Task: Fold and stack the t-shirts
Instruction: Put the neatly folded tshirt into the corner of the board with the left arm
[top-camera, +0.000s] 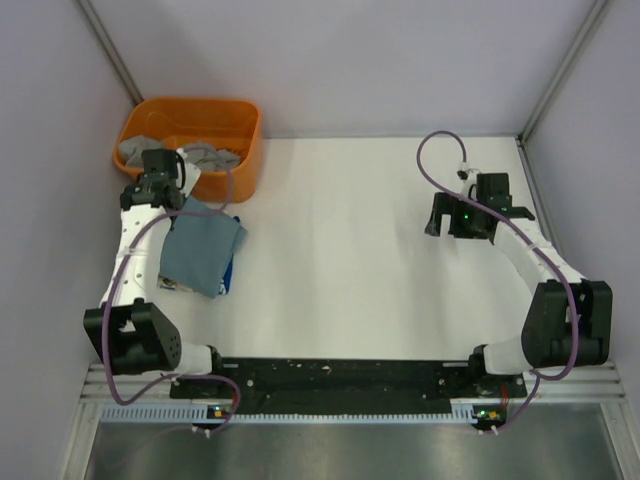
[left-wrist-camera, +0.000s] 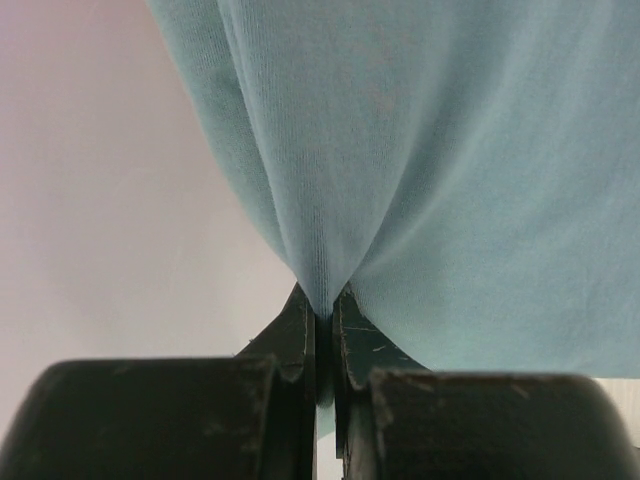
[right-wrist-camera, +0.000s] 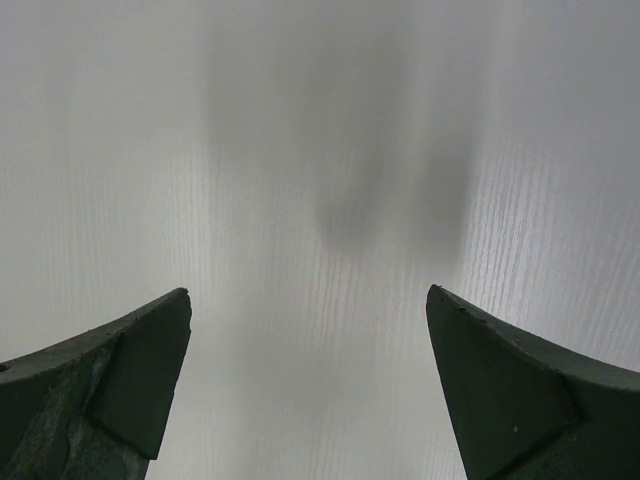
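Note:
My left gripper is above the table edge by the wall, which lies leftward in the top view. I need to move the gripper down toward that table edge and release the t-shirt.
My left gripper (top-camera: 180, 205) is shut on a dusty blue-grey t-shirt (top-camera: 203, 250) and holds it up by a pinch, so the cloth hangs over the table's left side, just in front of the tub. In the left wrist view the cloth (left-wrist-camera: 420, 170) fills the upper right and gathers into the closed fingertips (left-wrist-camera: 300, 325). Grey t-shirts (top-camera: 205, 155) lie crumpled in the orange tub. My right gripper (top-camera: 450, 222) is open and empty above the bare white table at the right; its fingertips (right-wrist-camera: 150, 360) stand wide apart over the tabletop.
The orange plastic tub (top-camera: 190, 120) stands at the back left corner against the wall. A dark blue edge of something (top-camera: 230, 272) shows under the hanging shirt. Pale walls enclose the white table (top-camera: 350, 250) on left, back and right.

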